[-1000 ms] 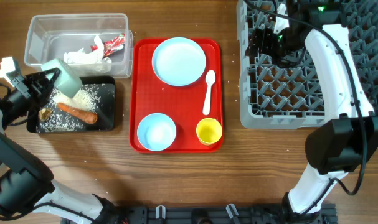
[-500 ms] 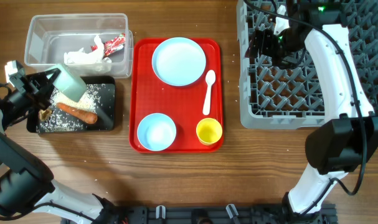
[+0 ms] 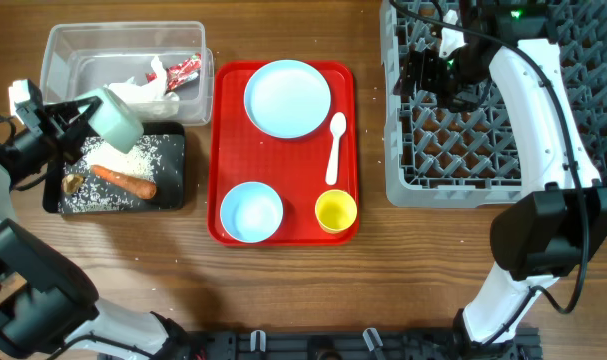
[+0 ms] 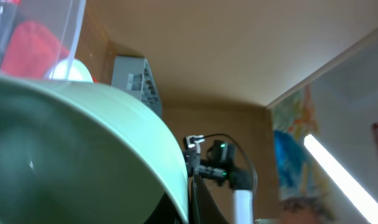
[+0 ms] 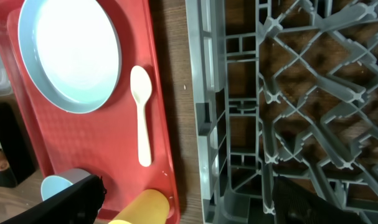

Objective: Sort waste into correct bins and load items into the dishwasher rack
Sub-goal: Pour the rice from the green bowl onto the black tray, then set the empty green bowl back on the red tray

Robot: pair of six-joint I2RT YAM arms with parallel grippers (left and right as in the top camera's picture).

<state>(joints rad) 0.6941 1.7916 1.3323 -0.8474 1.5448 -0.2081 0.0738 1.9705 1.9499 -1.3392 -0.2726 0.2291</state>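
The red tray's bare patch (image 3: 248, 153) is to the right in the overhead view. My left gripper should swing there, level the bowl, lower it and let it go.
My left gripper (image 3: 81, 118) is shut on the rim of the pale green bowl (image 3: 115, 116), tilted above the black tray (image 3: 173, 195); the bowl fills the lower left of the left wrist view (image 4: 83, 155). The tray holds rice (image 3: 133, 157), a carrot (image 3: 123, 181) and a brown scrap (image 3: 73, 183). The clear tub (image 3: 63, 45) holds the white wrapper (image 3: 133, 90) and red wrapper (image 3: 183, 68). My right gripper (image 3: 428, 70) is open and empty above the grey rack (image 3: 463, 150). The blue plate (image 3: 287, 98), spoon (image 3: 335, 145), blue bowl (image 3: 251, 211) and yellow cup (image 3: 335, 211) lie apart.
The dishes sit on a red serving tray (image 3: 228, 130) between the bins and the rack. The right wrist view shows the plate (image 5: 70, 53), spoon (image 5: 142, 115), cup (image 5: 145, 208) and the rack's left wall (image 5: 204, 118). A few rice grains lie on the wooden table.
My left gripper has lifted the green bowl a little up and back toward the clear tub. The right arm has not moved.
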